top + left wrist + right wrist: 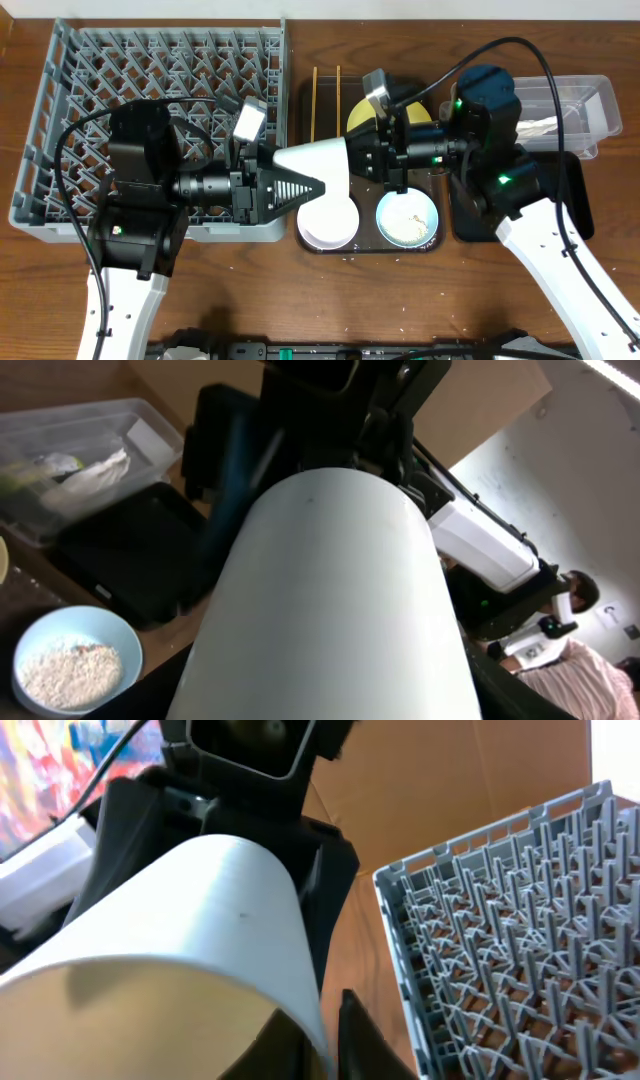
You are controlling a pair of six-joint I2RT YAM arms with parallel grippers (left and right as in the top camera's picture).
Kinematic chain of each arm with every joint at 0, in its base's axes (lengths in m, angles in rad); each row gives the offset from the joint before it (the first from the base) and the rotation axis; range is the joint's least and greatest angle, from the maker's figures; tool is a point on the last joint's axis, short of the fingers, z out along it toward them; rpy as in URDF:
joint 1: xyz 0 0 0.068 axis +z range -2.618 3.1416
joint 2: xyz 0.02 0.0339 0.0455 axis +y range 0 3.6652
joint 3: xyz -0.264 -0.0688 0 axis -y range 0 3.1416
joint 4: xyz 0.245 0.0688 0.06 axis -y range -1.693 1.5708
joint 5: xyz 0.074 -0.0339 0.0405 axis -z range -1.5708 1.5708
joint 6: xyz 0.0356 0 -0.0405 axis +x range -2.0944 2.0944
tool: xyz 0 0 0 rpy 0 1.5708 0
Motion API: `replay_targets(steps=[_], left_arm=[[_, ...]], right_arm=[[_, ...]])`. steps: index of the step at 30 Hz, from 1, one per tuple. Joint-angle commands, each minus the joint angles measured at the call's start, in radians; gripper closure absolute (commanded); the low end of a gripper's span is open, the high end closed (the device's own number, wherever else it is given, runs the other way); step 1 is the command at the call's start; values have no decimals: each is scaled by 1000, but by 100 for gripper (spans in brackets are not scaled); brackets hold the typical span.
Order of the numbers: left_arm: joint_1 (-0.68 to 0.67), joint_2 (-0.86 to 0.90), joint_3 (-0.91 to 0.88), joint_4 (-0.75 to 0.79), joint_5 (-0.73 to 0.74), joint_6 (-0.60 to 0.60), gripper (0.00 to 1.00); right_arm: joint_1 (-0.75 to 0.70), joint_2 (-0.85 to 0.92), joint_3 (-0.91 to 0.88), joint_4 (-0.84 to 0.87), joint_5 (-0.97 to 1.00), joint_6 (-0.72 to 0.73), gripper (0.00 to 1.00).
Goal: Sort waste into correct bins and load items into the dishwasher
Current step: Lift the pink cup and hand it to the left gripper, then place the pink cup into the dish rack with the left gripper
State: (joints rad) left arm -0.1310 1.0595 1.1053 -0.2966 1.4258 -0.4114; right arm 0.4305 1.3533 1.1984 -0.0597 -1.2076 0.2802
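Note:
The rack's wires are empty, so I should next move my left gripper to the left in the overhead view and tilt it down inside the rack's near edge [206, 216] to release the cup [315, 165].
The small white cup [315, 165] hangs on its side between both arms, above the left end of the brown tray. My left gripper [305, 176] is shut on its narrow base, and the cup [330, 610] fills the left wrist view. My right gripper [352, 165] pinches the rim; in the right wrist view the cup wall [190, 910] runs between the fingers [365, 1030]. The grey dishwasher rack [90, 60] lies to the left. Below the cup sit a pale pink bowl [327, 222] and a light blue bowl [408, 217] holding rice.
The brown serving tray [300, 100] also carries two chopsticks [314, 100] and a yellow plate [362, 115], partly hidden by my right arm. At the right are the clear tub [590, 100] with a white napkin [535, 127] and the black tray [570, 190].

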Motion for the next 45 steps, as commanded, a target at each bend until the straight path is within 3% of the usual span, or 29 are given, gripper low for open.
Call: replay_targets(steps=[1, 3, 5, 11, 15, 21, 25, 31, 36, 45], left_arm=[[-3, -10, 15, 11, -29, 10, 43], [4, -10, 15, 10, -66, 10, 45], [34, -10, 15, 6, -101, 18, 48], [259, -10, 15, -123, -236, 43, 51], [401, -10, 15, -321, -488, 105, 51], [458, -10, 15, -562, -1184, 115, 51], [458, -8, 15, -605, -1365, 80, 51], [458, 50, 15, -610, -1446, 46, 51], [458, 169, 15, -596, -1445, 42, 46], [458, 374, 15, -571, -1412, 39, 46]], right_arm=[[-13, 6, -1, -4, 25, -4, 84], [-19, 6, -1, -5, 25, -3, 59], [-39, 6, -1, -15, 25, -2, 41], [-154, 6, -1, -154, 88, 42, 18], [-181, 6, -1, -338, 272, 41, 1], [-144, 6, -1, -606, 667, 41, 1], [-102, 6, -2, -664, 788, 41, 1], [-64, 6, -2, -665, 800, 40, 1], [-56, 6, -2, -666, 800, 40, 1], [-56, 7, -2, -666, 800, 41, 1]])
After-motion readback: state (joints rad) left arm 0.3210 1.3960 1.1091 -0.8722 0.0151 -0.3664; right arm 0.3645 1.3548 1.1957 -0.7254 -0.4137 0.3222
